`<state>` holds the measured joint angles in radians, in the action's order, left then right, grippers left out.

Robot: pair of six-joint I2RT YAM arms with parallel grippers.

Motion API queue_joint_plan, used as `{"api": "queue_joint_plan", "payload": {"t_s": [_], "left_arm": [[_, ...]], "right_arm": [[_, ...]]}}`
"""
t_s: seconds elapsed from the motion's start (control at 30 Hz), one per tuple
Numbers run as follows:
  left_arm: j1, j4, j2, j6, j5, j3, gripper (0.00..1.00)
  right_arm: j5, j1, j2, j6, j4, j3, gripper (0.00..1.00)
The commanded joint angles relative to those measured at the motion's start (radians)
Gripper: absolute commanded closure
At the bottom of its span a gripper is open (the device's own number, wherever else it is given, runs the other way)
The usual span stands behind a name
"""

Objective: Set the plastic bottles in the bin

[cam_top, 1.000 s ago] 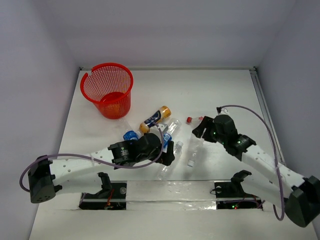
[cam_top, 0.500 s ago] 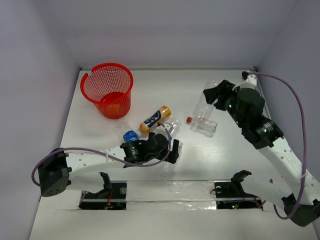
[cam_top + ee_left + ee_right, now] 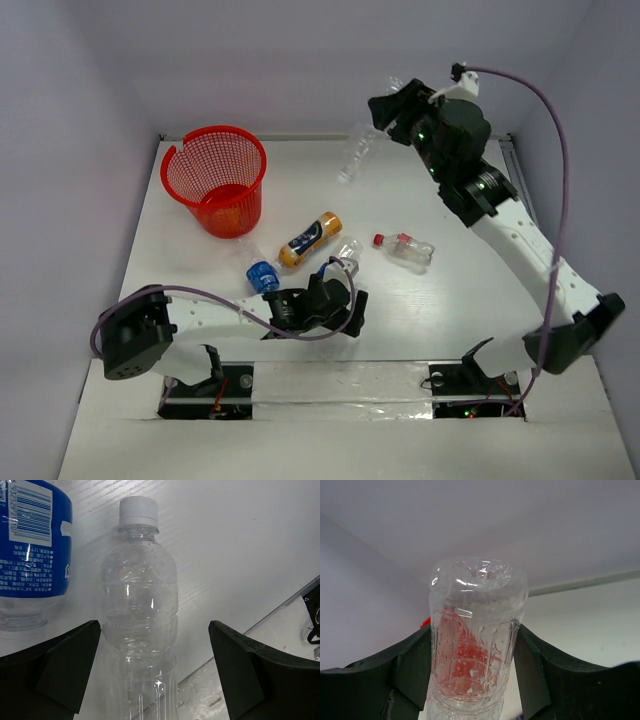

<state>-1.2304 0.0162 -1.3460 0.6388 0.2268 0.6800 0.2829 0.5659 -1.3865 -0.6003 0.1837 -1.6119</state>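
Note:
The robot's right hand holds the bottle and next needs to carry it to the left in the top view and let go above the bin's opening (image 3: 215, 168), which lies that way.
The red mesh bin (image 3: 215, 180) stands at the back left. My right gripper (image 3: 385, 112) is raised high at the back and is shut on a clear bottle (image 3: 357, 153). In the right wrist view that clear bottle (image 3: 475, 640) sits between my fingers (image 3: 412, 672), with red showing through it. My left gripper (image 3: 350, 310) is low at the table's front and open. In the left wrist view its fingers (image 3: 62, 672) straddle a clear white-capped bottle (image 3: 139, 605) without touching it, next to a blue-labelled bottle (image 3: 32, 545).
On the table lie an orange-and-blue labelled bottle (image 3: 310, 238), a blue-labelled bottle (image 3: 262, 275), a clear bottle (image 3: 346, 254) and a clear red-capped bottle (image 3: 405, 248). The table's front edge (image 3: 280, 615) is close to my left gripper.
My right gripper has lifted a clear bottle off the table and carried it up and back-left. My left gripper has shifted slightly right and nearer the front edge.

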Motion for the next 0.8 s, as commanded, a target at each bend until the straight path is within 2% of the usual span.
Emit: {"api": "queue_joint_plan", "payload": {"t_s": [0.0, 0.37, 0.77], "left_arm": [[-0.009, 0.045, -0.013, 0.018, 0.042, -0.014, 0.12], [-0.009, 0.067, -0.102, 0.007, 0.08, -0.017, 0.12], [-0.038, 0.12, -0.2, 0.036, 0.08, -0.037, 0.14]], "right_arm": [[0.002, 0.044, -0.127, -0.019, -0.118, -0.147, 0.46], [0.131, 0.213, -0.6, -0.035, -0.007, -0.733, 0.45], [0.277, 0.301, -0.91, 0.006, -0.076, -0.964, 0.42]]}}
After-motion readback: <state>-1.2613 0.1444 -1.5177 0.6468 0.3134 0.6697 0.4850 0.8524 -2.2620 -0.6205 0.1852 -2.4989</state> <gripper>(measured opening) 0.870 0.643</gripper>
